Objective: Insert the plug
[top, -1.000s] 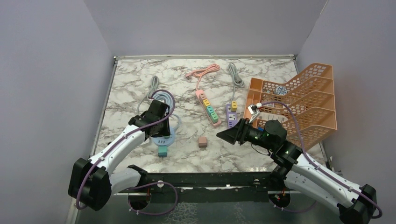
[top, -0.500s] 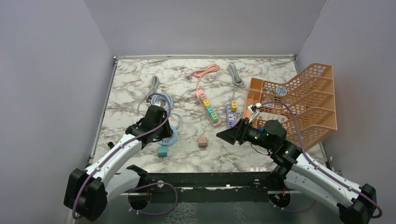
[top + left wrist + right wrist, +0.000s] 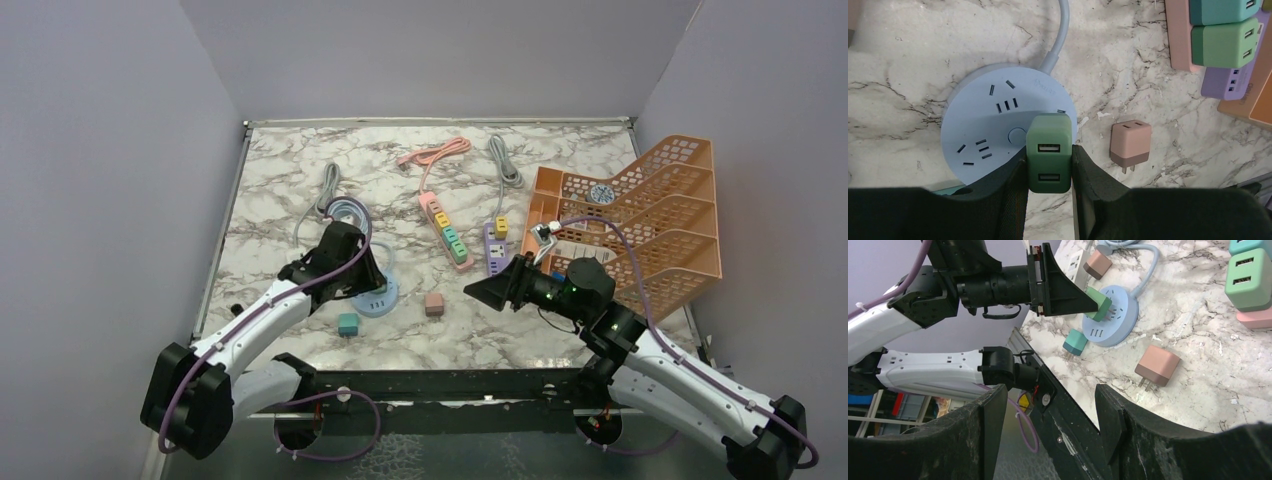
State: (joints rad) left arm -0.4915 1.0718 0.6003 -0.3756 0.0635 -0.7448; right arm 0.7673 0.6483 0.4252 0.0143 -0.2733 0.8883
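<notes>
My left gripper has the green plug [image 3: 1049, 150] leaning over the socket's outlet [image 3: 1061, 111] facing the pink power strip, so it will tilt upright, push down onto that outlet and then release.
My left gripper [image 3: 1049, 161] is shut on a green USB charger plug [image 3: 1049, 150], USB ports facing the camera. It holds the plug against the right part of the round light-blue socket [image 3: 990, 125]; the prongs are hidden. In the top view the left gripper [image 3: 366, 277] sits over the socket [image 3: 380, 299]. The right wrist view shows the plug [image 3: 1098, 302] tilted on the socket's face [image 3: 1122, 315]. My right gripper [image 3: 478, 291] is open and empty, hovering right of the socket; its jaws [image 3: 1053, 400] stand wide apart.
A teal plug [image 3: 348, 324] and a pink plug [image 3: 434, 304] lie loose near the front edge. A pink power strip [image 3: 446, 229] and a purple strip [image 3: 495, 250] lie mid-table. An orange file rack [image 3: 640, 215] stands at the right.
My left gripper has moved right with the green plug, onto the socket's right side. The round socket has slid a little to the right, away from the teal plug. The right arm has not moved.
</notes>
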